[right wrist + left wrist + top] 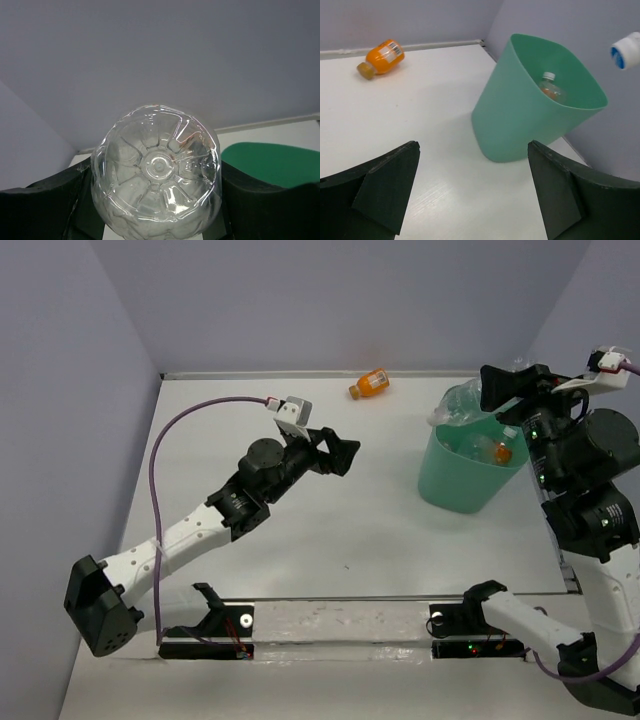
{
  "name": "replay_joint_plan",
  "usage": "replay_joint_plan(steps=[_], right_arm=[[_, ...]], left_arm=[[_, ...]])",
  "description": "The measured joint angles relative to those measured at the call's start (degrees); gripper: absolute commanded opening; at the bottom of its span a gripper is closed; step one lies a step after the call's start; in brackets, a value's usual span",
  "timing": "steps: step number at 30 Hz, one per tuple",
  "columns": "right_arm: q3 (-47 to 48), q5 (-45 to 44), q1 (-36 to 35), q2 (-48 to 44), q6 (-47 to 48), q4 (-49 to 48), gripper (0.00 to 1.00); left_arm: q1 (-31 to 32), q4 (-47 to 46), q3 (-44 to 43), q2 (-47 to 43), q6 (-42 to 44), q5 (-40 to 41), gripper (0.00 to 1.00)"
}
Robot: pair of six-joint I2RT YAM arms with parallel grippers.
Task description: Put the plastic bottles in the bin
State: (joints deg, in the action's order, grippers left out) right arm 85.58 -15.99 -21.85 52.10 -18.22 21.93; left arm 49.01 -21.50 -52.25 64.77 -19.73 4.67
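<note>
I need to tilt my right gripper down next, lower it over the bin's opening (272, 162) and let go of the bottle (156, 170), because the bottle's capped end still points past the bin's rim.
My right gripper (487, 390) is shut on a clear plastic bottle (458, 406), held above the far rim of the mint-green bin (447, 490). In the right wrist view the bottle's ribbed base (156, 170) fills the space between the dark fingers (260, 200) of the right gripper (156, 200), with the bin's rim (272, 162) below and to the right. A small bottle with orange contents (495, 450) lies inside the bin (520, 120). An orange bottle (370, 383) lies on its side near the back wall. My left gripper (340, 455) hangs open and empty over mid-table.
Grey walls close the table at the back and both sides. In the left wrist view the orange bottle (381, 57) lies far left of the bin, and a white-and-blue round end (626, 50) shows above the bin's right side. The arm bases sit along the near edge.
</note>
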Motion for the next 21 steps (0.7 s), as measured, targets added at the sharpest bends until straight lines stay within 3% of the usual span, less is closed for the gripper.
replay_joint_plan(steps=[8,14,18,21], right_arm=[[0.5,-16.4,1.1,2.7,8.7,2.6,0.22],[-5.7,-17.5,6.3,5.4,9.4,3.1,0.26],[-9.7,-14.8,10.1,7.1,8.5,4.9,0.93],[-10.0,-12.5,10.9,8.1,7.3,6.4,1.00]], left_arm=[[-8.4,2.3,-2.6,7.3,-1.5,1.5,0.99],[-10.4,2.5,-7.1,16.7,-1.5,2.2,0.99],[-10.5,2.7,-10.7,22.4,-0.5,2.1,0.99],[-10.9,2.9,-15.7,27.3,1.7,1.7,0.99]])
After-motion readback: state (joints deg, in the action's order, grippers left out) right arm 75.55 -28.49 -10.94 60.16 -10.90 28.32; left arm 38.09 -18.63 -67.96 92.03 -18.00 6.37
